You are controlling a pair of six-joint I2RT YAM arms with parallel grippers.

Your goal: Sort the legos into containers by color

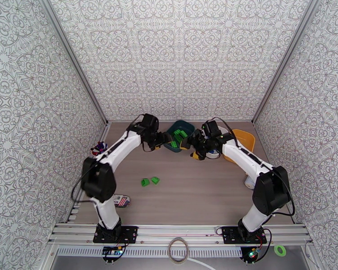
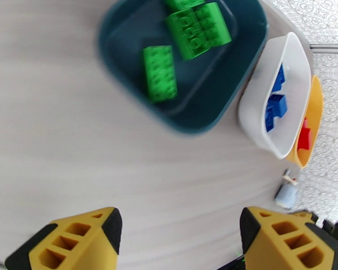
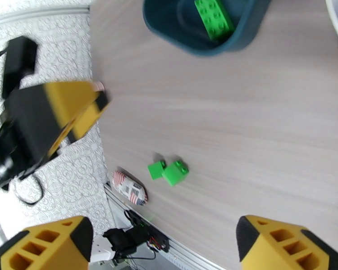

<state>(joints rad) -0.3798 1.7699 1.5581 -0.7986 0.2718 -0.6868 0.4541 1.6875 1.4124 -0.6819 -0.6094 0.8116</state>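
Note:
The green lego farther from the pouch lies unsorted below my left gripper, so my left gripper will pull back toward the base and go down over that lego next.
The dark teal container (image 1: 187,127) holds several green legos (image 2: 196,28). Beside it, the white container (image 2: 254,100) holds blue legos (image 2: 275,111), and the yellow container (image 1: 245,138) holds a red one (image 2: 305,139). Two green legos (image 1: 145,182) (image 1: 155,180) lie loose on the table, also seen in the right wrist view (image 3: 175,172). My left gripper (image 1: 165,140) hovers at the teal container's left side, open and empty (image 2: 180,226). My right gripper (image 1: 194,147) hangs at its right side, open and empty as well (image 3: 164,230).
A white printed pouch (image 1: 121,201) lies near the left arm's base. A pink cup of pens (image 1: 98,148) stands by the left wall. A small white bottle (image 1: 249,182) sits near the right edge. Patterned walls enclose the table on three sides.

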